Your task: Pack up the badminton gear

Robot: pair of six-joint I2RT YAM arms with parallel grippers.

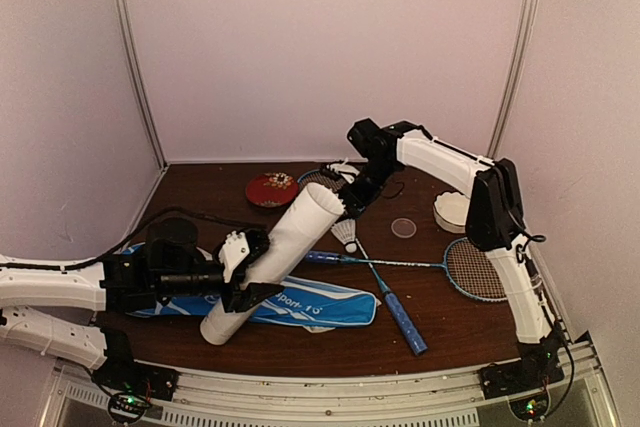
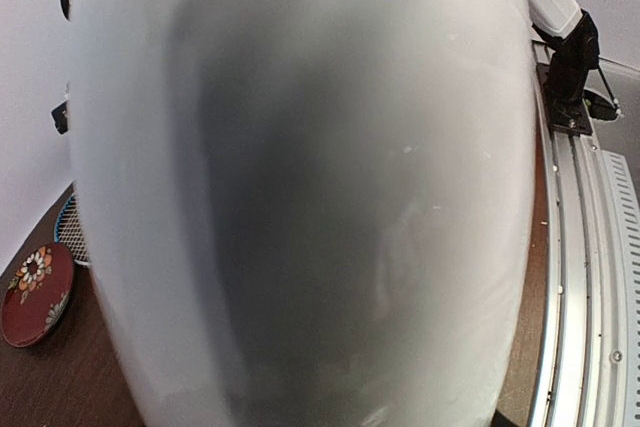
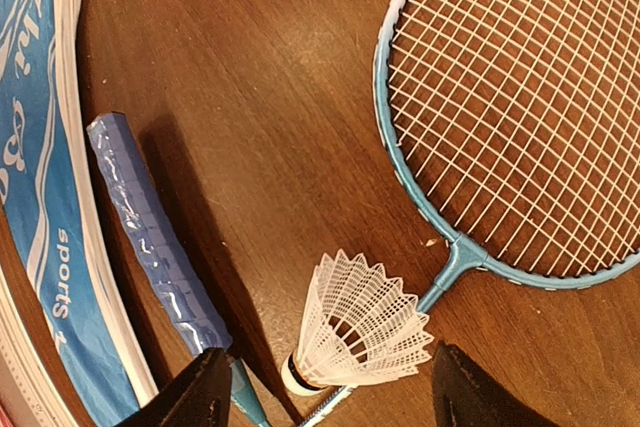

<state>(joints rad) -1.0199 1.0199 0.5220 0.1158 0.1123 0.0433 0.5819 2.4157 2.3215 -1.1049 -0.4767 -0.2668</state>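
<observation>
Next, my right gripper moves down to its flared rim.
My left gripper (image 1: 243, 269) is shut on the long white tube (image 1: 275, 262), which slants up off the table with its open end (image 1: 322, 197) toward the far right. The tube (image 2: 300, 197) fills the left wrist view and hides the jaws. My right gripper (image 1: 352, 202) hangs open by that open end, above a white shuttlecock (image 1: 346, 235). In the right wrist view the shuttlecock (image 3: 360, 327) lies on a racket shaft between the spread fingers (image 3: 190, 392). One racket head (image 3: 520, 107) and a blue handle (image 3: 155, 237) lie beside it. The blue bag (image 1: 320, 307) lies flat under the tube.
A red round dish (image 1: 272, 189) sits at the back behind the tube. A white scalloped bowl (image 1: 452, 211) and a small clear lid (image 1: 404, 228) lie at the right. A second blue handle (image 1: 405, 322) points at the front edge; a racket head (image 1: 478, 269) rests beside the right arm.
</observation>
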